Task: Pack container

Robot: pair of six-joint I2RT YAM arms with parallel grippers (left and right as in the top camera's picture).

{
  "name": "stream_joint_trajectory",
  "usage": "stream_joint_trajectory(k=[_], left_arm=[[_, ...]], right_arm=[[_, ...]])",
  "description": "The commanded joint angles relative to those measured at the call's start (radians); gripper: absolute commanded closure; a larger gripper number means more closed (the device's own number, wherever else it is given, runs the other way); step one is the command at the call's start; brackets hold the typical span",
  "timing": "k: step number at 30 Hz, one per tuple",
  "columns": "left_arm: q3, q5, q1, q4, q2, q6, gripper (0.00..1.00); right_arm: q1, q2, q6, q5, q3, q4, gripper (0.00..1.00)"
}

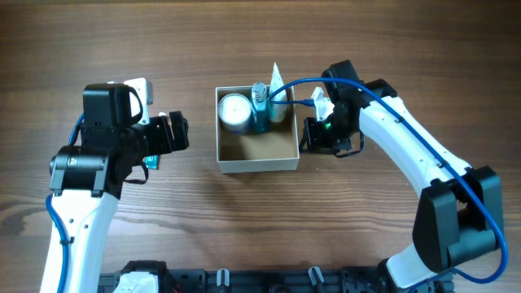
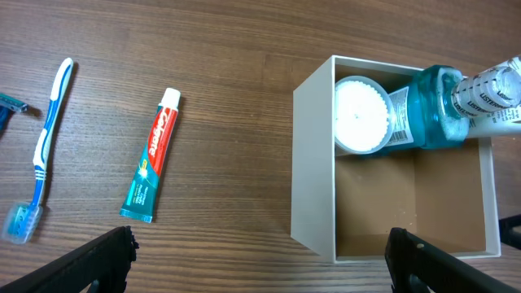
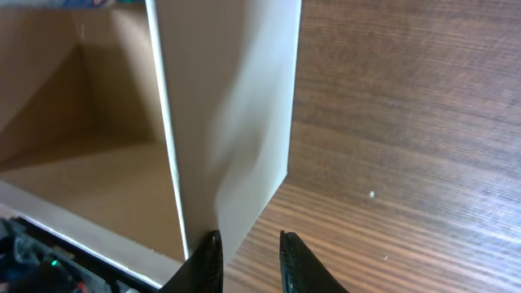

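Observation:
I should lower my left gripper away from the container [image 1: 259, 165] to the red toothpaste tube and grip it by its printed body, because the bare wood on either side leaves room for both fingertips.
The container [image 1: 259, 165] is a square white-walled box with a brown inside at the table's middle. Along its far wall lie a round white jar [image 1: 234, 111], a teal mouthwash bottle [image 1: 260, 110] and a white tube [image 1: 277, 88]. My left gripper [image 1: 181, 133] is wide open and empty, left of the container; in the left wrist view [image 2: 260, 273] its fingers span the container's near-left corner [image 2: 313, 171]. My right gripper [image 1: 312, 135] is beside the right wall [image 3: 236, 106], outside it; its fingers [image 3: 251, 260] are a narrow gap apart with only table between them.
A red and teal toothpaste tube [image 2: 152, 155] and a blue and white toothbrush [image 2: 45, 155] lie on the wood left of the container. A dark blue item [image 2: 8, 106] shows at the left edge. In the overhead view my left arm covers most of these.

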Motion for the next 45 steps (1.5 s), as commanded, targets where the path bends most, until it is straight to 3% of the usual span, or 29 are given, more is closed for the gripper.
stream_joint_trajectory(k=[1, 4, 6, 10, 13, 16, 18, 21, 23, 32, 45], left_arm=[[0.013, -0.009, -0.003, -0.001, 0.001, -0.012, 0.0], [0.013, -0.01, -0.003, -0.002, 0.001, -0.012, 0.0], [0.013, -0.01, -0.003, 0.001, 0.001, 0.023, 0.0], [0.013, -0.136, 0.002, 0.015, 0.045, 0.02, 0.0], [0.013, -0.159, 0.049, 0.035, 0.178, 0.02, 0.0], [0.013, -0.163, 0.1, 0.1, 0.312, 0.026, 0.0], [0.013, -0.163, 0.135, 0.158, 0.412, 0.083, 0.0], [0.013, -0.158, 0.143, 0.216, 0.559, 0.281, 0.0], [0.013, -0.148, 0.143, 0.246, 0.614, 0.284, 0.0], [0.013, -0.136, 0.143, 0.332, 0.722, 0.284, 0.0], [0.013, -0.136, 0.143, 0.317, 0.784, 0.28, 0.01]], right_arm=[[-0.023, -0.018, -0.008, 0.134, 0.055, -0.013, 0.75], [-0.127, -0.116, 0.14, 0.447, 0.176, -0.078, 0.67], [-0.228, -0.225, 0.146, 0.475, 0.216, -0.069, 0.39], [-0.475, -0.43, 0.126, 0.471, 0.22, -0.095, 0.25], [-0.589, -0.464, 0.036, 0.443, 0.219, -0.187, 0.23], [-0.604, -0.442, 0.028, 0.409, 0.212, -0.216, 0.23], [-0.604, -0.426, 0.023, 0.402, 0.212, -0.216, 0.23], [-0.604, -0.402, 0.023, 0.402, 0.211, -0.217, 0.23], [-0.604, -0.397, 0.023, 0.402, 0.211, -0.216, 0.23], [-0.604, -0.395, 0.012, 0.402, 0.21, -0.216, 0.23], [-0.604, -0.395, 0.008, 0.402, 0.21, -0.217, 0.23]])
